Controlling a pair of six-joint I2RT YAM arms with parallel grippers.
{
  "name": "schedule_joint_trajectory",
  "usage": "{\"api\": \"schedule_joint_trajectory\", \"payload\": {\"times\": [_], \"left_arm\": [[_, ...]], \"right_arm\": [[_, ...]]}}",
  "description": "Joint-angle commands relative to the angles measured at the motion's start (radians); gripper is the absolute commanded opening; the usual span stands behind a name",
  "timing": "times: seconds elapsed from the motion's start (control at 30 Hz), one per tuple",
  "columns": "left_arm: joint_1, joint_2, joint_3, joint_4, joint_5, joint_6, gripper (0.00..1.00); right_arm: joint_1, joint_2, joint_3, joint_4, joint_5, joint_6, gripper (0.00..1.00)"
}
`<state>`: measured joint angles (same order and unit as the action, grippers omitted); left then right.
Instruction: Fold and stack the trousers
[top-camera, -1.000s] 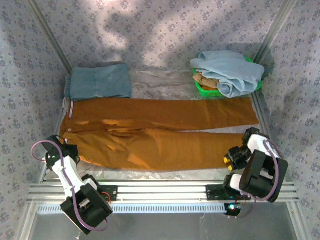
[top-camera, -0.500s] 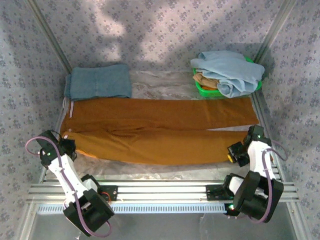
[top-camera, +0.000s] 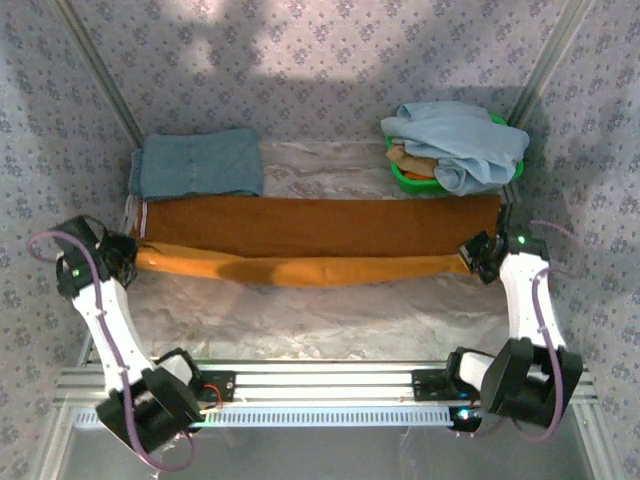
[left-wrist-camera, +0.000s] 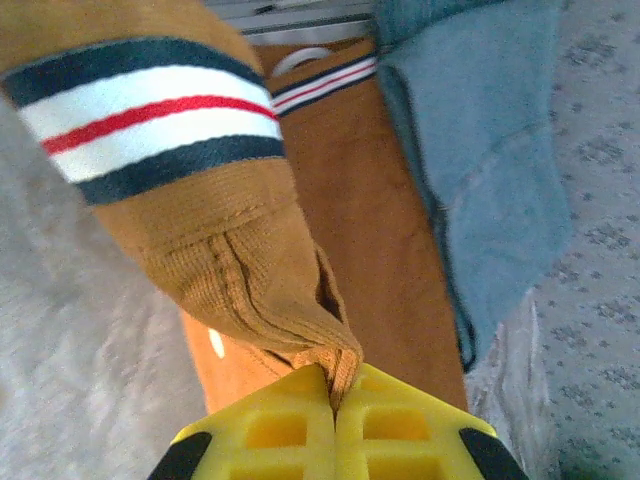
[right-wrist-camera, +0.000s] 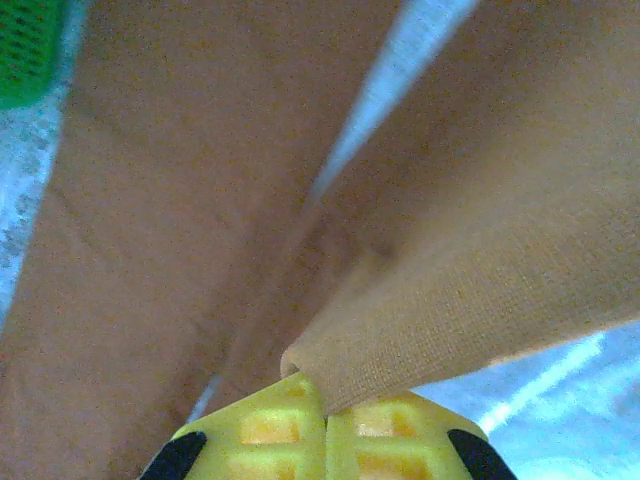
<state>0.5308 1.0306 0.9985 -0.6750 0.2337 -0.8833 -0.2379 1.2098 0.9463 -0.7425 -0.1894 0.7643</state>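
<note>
The right gripper carries the hem outward next, onto the far leg's uncovered edge by the green basket, and releases the hem.
The rust-orange trousers (top-camera: 320, 225) lie lengthwise across the table, with their near leg raised in a sagging fold (top-camera: 300, 270) beside the far leg. My left gripper (top-camera: 128, 255) is shut on the waistband end. In the left wrist view that gripper (left-wrist-camera: 335, 395) pinches a corner of the trousers (left-wrist-camera: 250, 260) below the striped waistband lining (left-wrist-camera: 150, 120). My right gripper (top-camera: 474, 258) is shut on the cuff end. The right wrist view has that gripper (right-wrist-camera: 325, 410) clamping the trousers' rolled hem (right-wrist-camera: 480, 250) above the flat leg.
A folded grey-blue denim pair (top-camera: 197, 163) lies at the back left, touching the waistband. At the back right stands a green basket (top-camera: 410, 178) with a pale blue garment (top-camera: 462, 143) heaped on it. Crinkled clear plastic (top-camera: 300, 320) covers the near table. A metal rail (top-camera: 320, 385) runs along the front edge.
Both arms have swung away from the near edge, lifting the trousers' near leg and carrying it toward the far leg. The right gripper closed on the cuff.
</note>
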Motion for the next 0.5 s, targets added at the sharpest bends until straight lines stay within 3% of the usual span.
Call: {"api": "schedule_joint_trajectory", "payload": {"times": [0.0,0.2,0.47], "left_arm": [[-0.068,0.123,0.141,0.132,-0.094,-0.010,0.00],[-0.134,0.355,0.335,0.164,-0.156,0.019,0.00],[-0.157,0.571,0.491,0.156,-0.180,0.055,0.00]], "right_arm": [[0.045,0.132,0.117,0.100,0.118,-0.002,0.00],[0.079,0.419,0.336,0.105,0.133,-0.078,0.00],[0.120,0.656,0.549,0.094,0.154,-0.114,0.00]]}}
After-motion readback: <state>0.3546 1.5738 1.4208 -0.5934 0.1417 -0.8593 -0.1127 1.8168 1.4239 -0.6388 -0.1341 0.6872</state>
